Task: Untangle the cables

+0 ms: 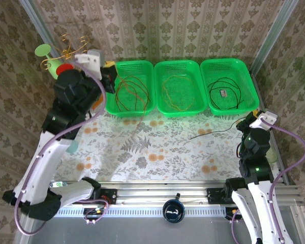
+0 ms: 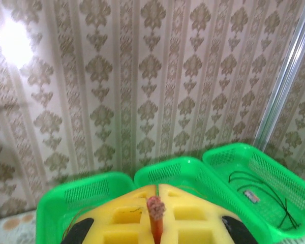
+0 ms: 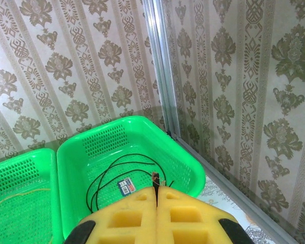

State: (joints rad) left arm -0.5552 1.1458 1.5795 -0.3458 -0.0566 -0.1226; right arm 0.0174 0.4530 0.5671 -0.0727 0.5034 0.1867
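Note:
I will next tilt my left gripper down and lower it over the red loops to let go of the frayed end, as their basket is below it, farther out from my base.
Three green baskets stand in a row at the back. The left basket (image 1: 130,63) holds red cables (image 1: 128,94), the middle basket (image 1: 177,63) a yellow cable (image 1: 180,91), and the right basket (image 1: 226,61) a black cable (image 1: 224,89). My left gripper (image 1: 110,76) hangs at the left basket's far left corner. Its yellow pads are shut on a red cable end (image 2: 155,209) with a frayed tip. My right gripper (image 1: 249,122) sits near the right basket's front corner, shut on a dark cable end (image 3: 156,179). A dark strand (image 1: 213,132) trails from there over the tablecloth.
A green and red ornament with gold wire (image 1: 65,51) stands at the back left, behind the left arm. A small label (image 1: 223,93) lies in the right basket. Metal frame posts (image 3: 162,76) line the papered walls. A dark blue mug (image 1: 174,209) sits at the front rail.

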